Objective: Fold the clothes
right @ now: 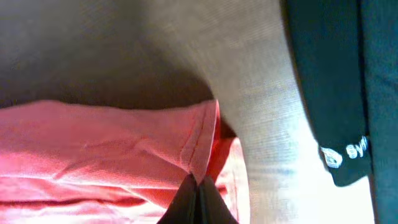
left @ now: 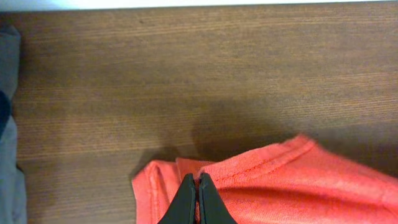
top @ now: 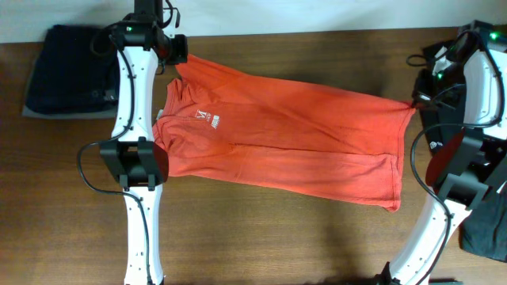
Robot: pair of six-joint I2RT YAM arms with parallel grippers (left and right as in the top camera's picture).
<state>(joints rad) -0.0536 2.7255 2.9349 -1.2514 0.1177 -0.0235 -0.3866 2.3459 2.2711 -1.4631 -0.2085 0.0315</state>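
Observation:
The left gripper needs to pull the raised corner back next, lower it and let it go there, as the shirt's bunched end (top: 177, 109) is below the gripper and back toward the robot's base.
The clothes, a red-orange T-shirt (top: 293, 138) with small white lettering (top: 207, 120) on the chest, lies stretched across the wooden table, slightly slanted. My left gripper (top: 180, 57) is shut on the shirt's far left corner; the left wrist view shows its closed tips (left: 198, 178) pinching a hemmed edge of the fabric (left: 280, 186). My right gripper (top: 414, 102) is shut on the far right corner at the hem; the right wrist view shows the tips (right: 199, 182) clamped on a bunched seam (right: 202, 143). The fabric between the two grippers is pulled taut along the far edge.
Dark navy folded garments (top: 67, 67) on a grey one lie at the far left corner, behind the left arm. A black garment (top: 485, 226) lies at the right edge by the right arm's base, also in the right wrist view (right: 329, 74). Bare wood (top: 269, 237) shows in front.

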